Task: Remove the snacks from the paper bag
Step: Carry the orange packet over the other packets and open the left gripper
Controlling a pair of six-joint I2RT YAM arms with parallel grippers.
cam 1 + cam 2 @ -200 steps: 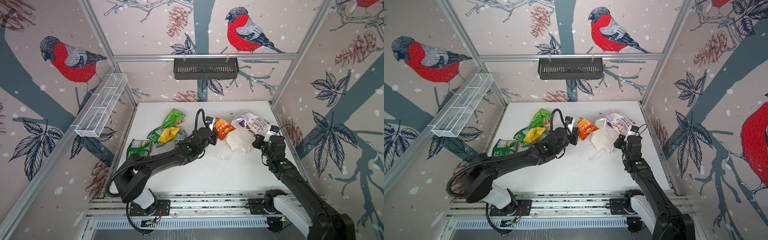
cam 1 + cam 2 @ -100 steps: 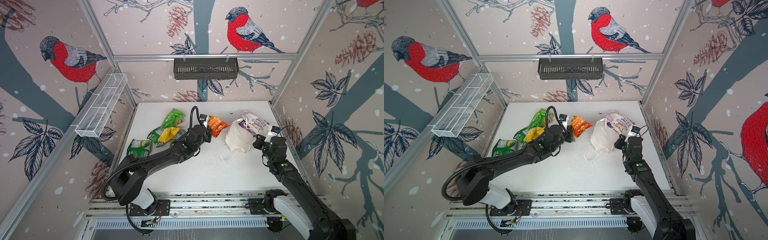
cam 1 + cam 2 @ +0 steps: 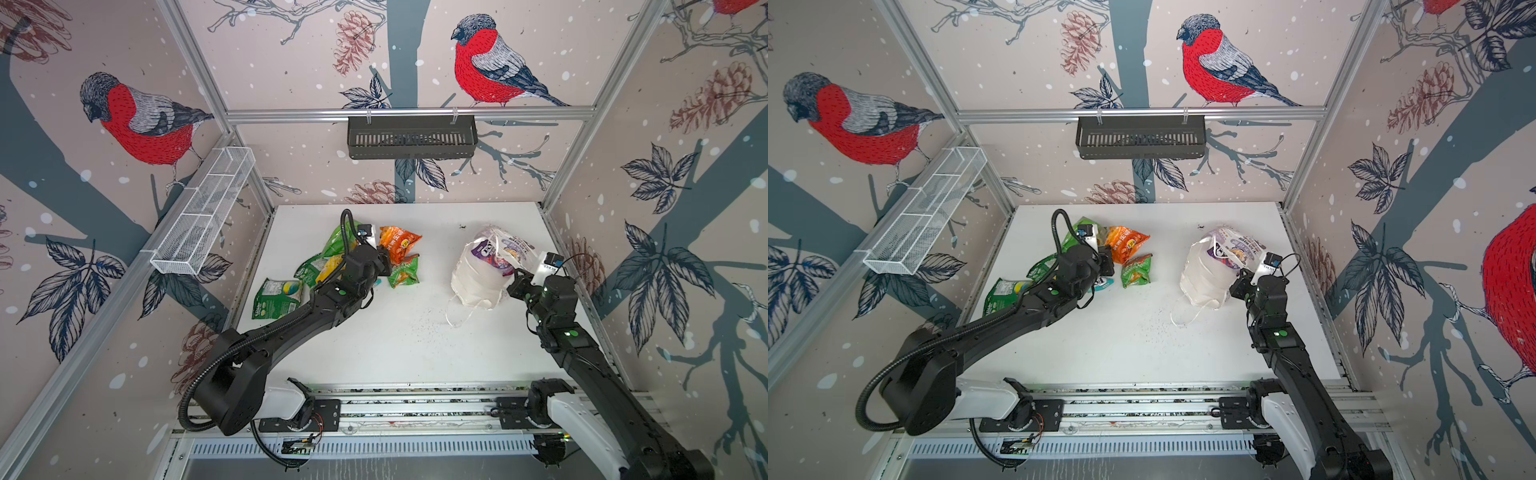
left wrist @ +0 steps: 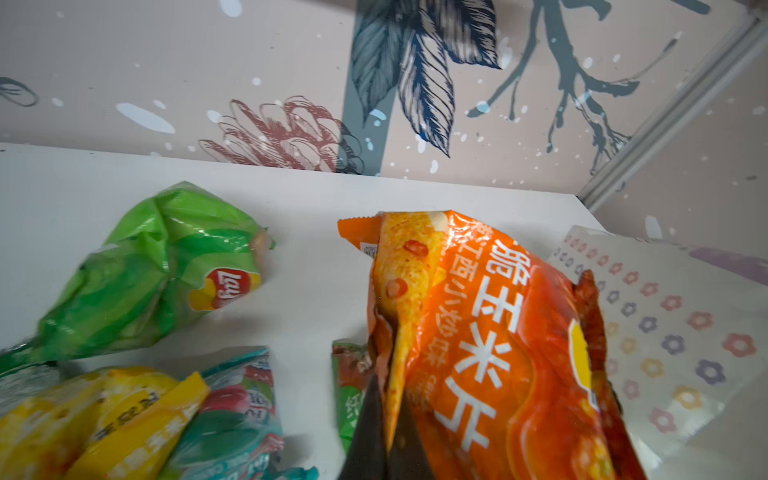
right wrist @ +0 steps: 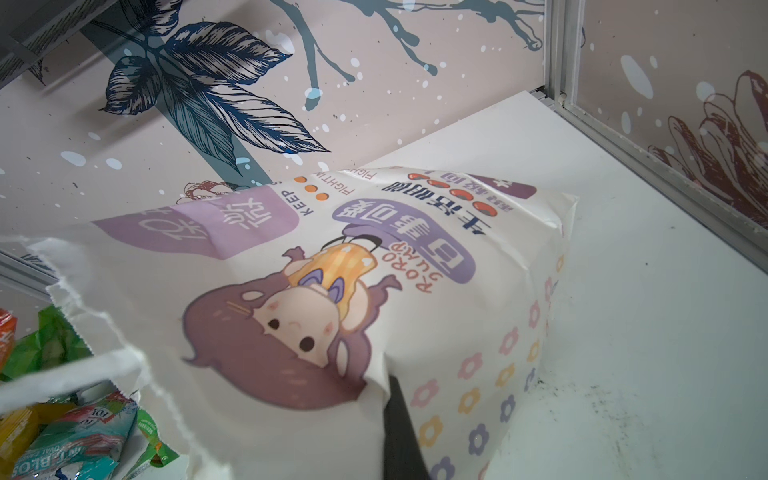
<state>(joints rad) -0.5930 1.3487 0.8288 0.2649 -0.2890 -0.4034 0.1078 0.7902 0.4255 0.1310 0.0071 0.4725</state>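
The free spot on the bare tabletop beside the bright green packet lies below my left gripper. My left gripper should next lower the orange packet (image 3: 400, 242) onto that spot and release its edge.
My left gripper (image 3: 384, 261) (image 3: 1106, 261) (image 4: 390, 419) is shut on the edge of an orange snack packet (image 3: 400, 242) (image 3: 1126, 243) (image 4: 503, 332), held just above the table beside the other snacks. There lie a bright green packet (image 3: 337, 241) (image 4: 166, 270), a yellow one (image 3: 329, 266) (image 4: 104, 415), a teal one (image 3: 1103, 284) (image 4: 237, 407), a flat green one (image 3: 276, 297) and a small green-and-orange one (image 3: 405, 272) (image 3: 1136, 270). The white paper bag (image 3: 484, 270) (image 3: 1206, 270) (image 5: 332, 291) lies at the right. My right gripper (image 3: 517, 275) (image 3: 1241, 276) (image 5: 392, 419) is shut on a fold of its side.
The bag's white cord handles (image 3: 461, 311) trail toward the front. Crumbs (image 3: 424, 328) speckle the table's middle. A white wire basket (image 3: 203, 208) hangs on the left wall and a black basket (image 3: 411, 137) on the back wall. Aluminium frame posts stand at the corners.
My left gripper has carried the orange packet leftward and back, away from the bag's mouth to the snack pile. The right arm and the bag have hardly moved.
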